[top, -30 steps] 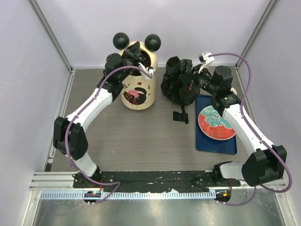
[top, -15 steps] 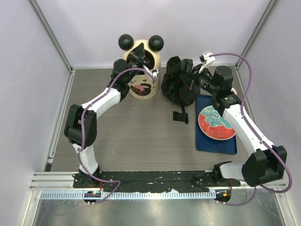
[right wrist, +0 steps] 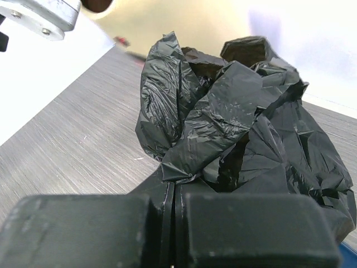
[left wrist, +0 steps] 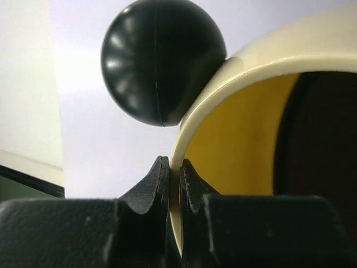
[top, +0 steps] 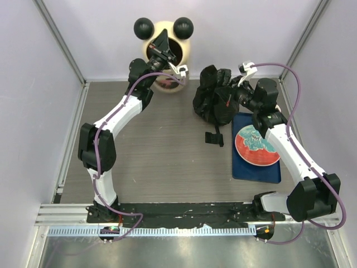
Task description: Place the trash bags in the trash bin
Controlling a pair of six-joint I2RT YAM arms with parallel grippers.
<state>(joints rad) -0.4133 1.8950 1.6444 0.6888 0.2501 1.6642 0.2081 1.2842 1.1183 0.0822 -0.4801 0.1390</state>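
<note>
The bin (top: 188,51) goes up, across, down and out of my hold next, since the bare far table corner (top: 101,97) is free to the side of my left gripper, left in the top view.
The cream trash bin (top: 188,51) with two black ball ears (top: 144,27) is at the back of the table by the far wall, tipped so its mouth faces up toward the camera. My left gripper (top: 165,54) is shut on its rim. In the left wrist view the gripper (left wrist: 174,177) pinches the thin cream rim (left wrist: 251,53), beside one ear (left wrist: 162,61) and the brown-yellow inside (left wrist: 240,139). A crumpled glossy black trash bag (top: 213,103) sits right of the bin. My right gripper (top: 233,100) is shut on a fold of the trash bag (right wrist: 234,123), its jaws (right wrist: 174,190) pressed together.
A blue tray (top: 245,170) bearing a red and teal round plate (top: 255,146) lies on the right side of the table under my right arm. A small black piece (top: 213,138) lies on the wood surface below the bag. Pale walls close in at the back and sides.
My left arm has carried the bin from mid-table back toward the far wall, tipping it further. The right arm and the bag have barely shifted.
</note>
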